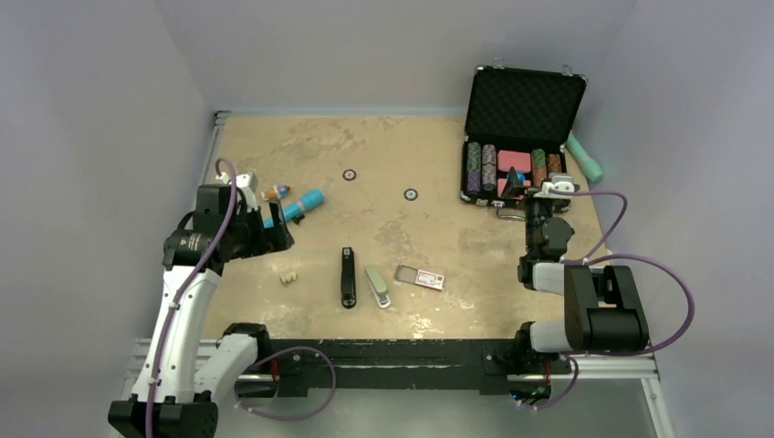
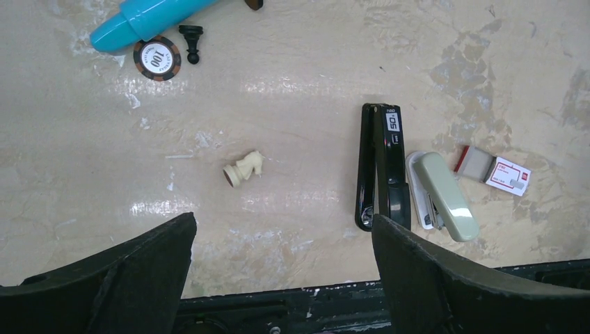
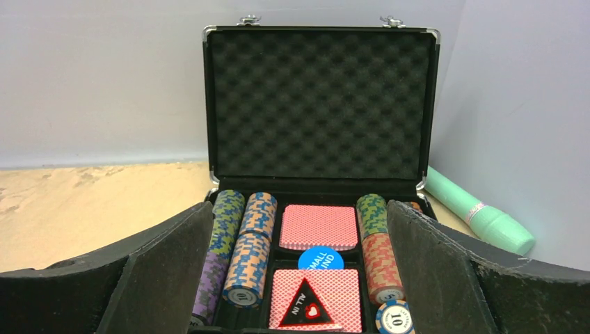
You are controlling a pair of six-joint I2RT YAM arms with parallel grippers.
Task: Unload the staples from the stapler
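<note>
Next, my right gripper will swing back and turn down onto the pale green stapler's near end (image 1: 380, 289), since that lies lower and to its left in the top view.
A black stapler (image 1: 348, 276) lies lengthwise near the table's front middle. In the left wrist view the black stapler (image 2: 381, 167) shows as two long parallel black parts. A pale green stapler (image 1: 377, 286) lies just right of it and also shows in the left wrist view (image 2: 445, 196). A small red-and-white staple box (image 1: 421, 277) lies further right, also seen by the left wrist (image 2: 502, 171). My left gripper (image 1: 278, 239) is open and empty, above the table left of the black stapler (image 2: 284, 223). My right gripper (image 1: 525, 193) is open and empty, facing the poker case (image 3: 299, 209).
An open black poker case (image 1: 522, 100) with chips and cards stands at the back right, with a mint cylinder (image 1: 585, 157) beside it. A teal cylinder (image 1: 301, 205), a poker chip (image 2: 157, 58), a black pawn (image 2: 190, 42) and a cream chess knight (image 2: 243, 168) lie on the left.
</note>
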